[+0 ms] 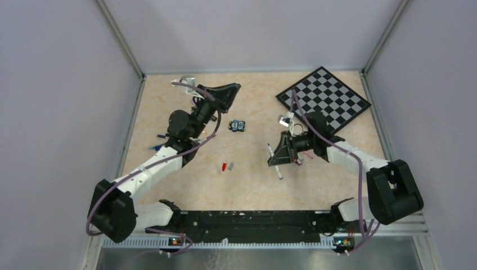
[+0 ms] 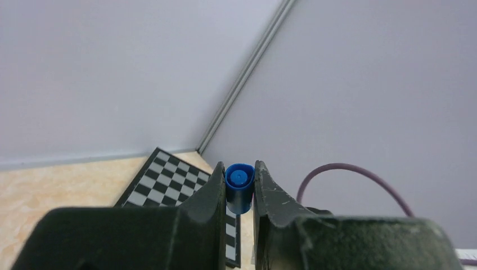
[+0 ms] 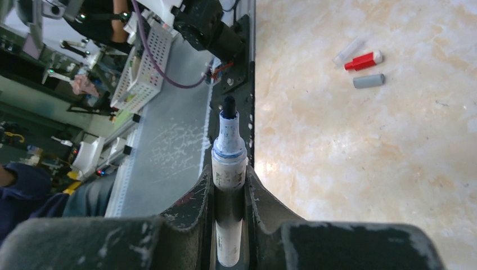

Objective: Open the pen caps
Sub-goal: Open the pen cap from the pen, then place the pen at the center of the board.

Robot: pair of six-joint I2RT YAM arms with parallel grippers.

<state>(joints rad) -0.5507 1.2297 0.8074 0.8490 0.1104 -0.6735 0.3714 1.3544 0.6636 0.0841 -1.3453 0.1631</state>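
Observation:
The marker's black tip is bare, so my right gripper should move toward the chessboard and down onto the tabletop (image 1: 313,154) beside the pink pen to release the marker.
My left gripper (image 2: 240,169) is shut on a blue pen cap (image 2: 239,188), held high in the air and facing the back corner; in the top view it (image 1: 222,90) is at the back left. My right gripper (image 3: 228,175) is shut on a white-bodied marker (image 3: 229,152) whose black tip is bare, with blue stains on its neck. In the top view it (image 1: 280,167) is at mid table and the marker (image 1: 280,173) sticks out toward the near edge. A red cap (image 3: 363,59), a grey cap (image 3: 369,81) and a clear piece (image 3: 349,50) lie on the table.
A chessboard (image 1: 323,98) lies at the back right and shows in the left wrist view (image 2: 163,183). A small black-blue-white toy block (image 1: 238,125) sits mid table. Blue pens (image 1: 157,142) lie partly under the left arm. The red and grey caps (image 1: 226,166) lie left of my right gripper.

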